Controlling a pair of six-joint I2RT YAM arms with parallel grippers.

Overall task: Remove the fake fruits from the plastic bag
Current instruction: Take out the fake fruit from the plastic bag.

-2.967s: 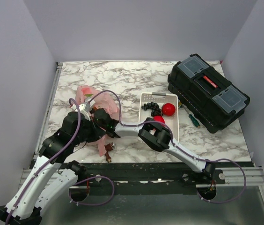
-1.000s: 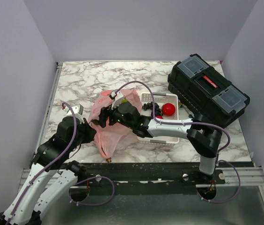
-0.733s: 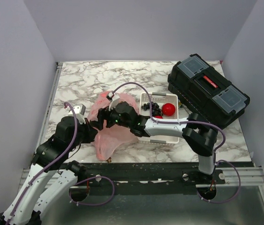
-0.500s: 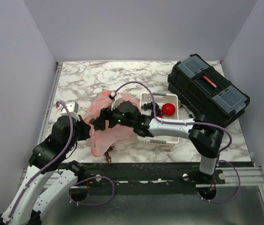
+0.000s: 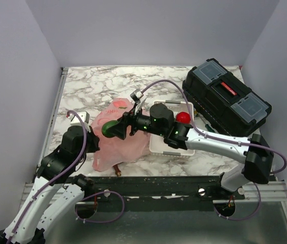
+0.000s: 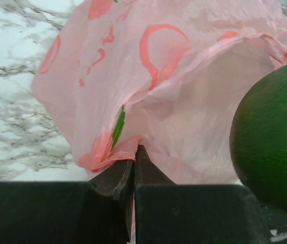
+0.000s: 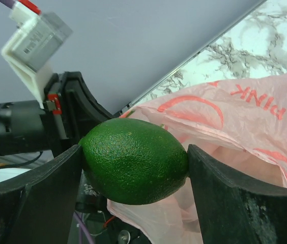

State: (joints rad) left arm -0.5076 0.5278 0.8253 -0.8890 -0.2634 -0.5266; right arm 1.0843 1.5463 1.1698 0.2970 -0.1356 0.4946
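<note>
The robot's right gripper needs to go to the right in the top view and down into the tray's near half to let go of the fruit, because the fruit is clear of the bag (image 5: 118,145).
The pink plastic bag (image 5: 118,145) lies crumpled on the marble table at front left; it fills the left wrist view (image 6: 148,76) and shows in the right wrist view (image 7: 245,127). My left gripper (image 6: 134,152) is shut on a fold of the bag's edge. My right gripper (image 5: 114,128) is shut on the dark green oval fruit (image 7: 134,160), held above the bag's mouth; the fruit also shows in the top view (image 5: 113,129) and the left wrist view (image 6: 270,147). A red apple (image 5: 183,117) and black grapes (image 5: 167,118) lie in the white tray (image 5: 176,147). Other fruits are hidden.
A black toolbox (image 5: 226,99) stands at the back right. A green-handled screwdriver (image 5: 204,123) lies between the toolbox and the tray. A small brown item (image 5: 117,172) lies at the table's front edge below the bag.
My right gripper has come up out of the bag holding the dark green fruit and shifted right. My left gripper keeps its hold on the bag's edge; the bag has spread flatter.
</note>
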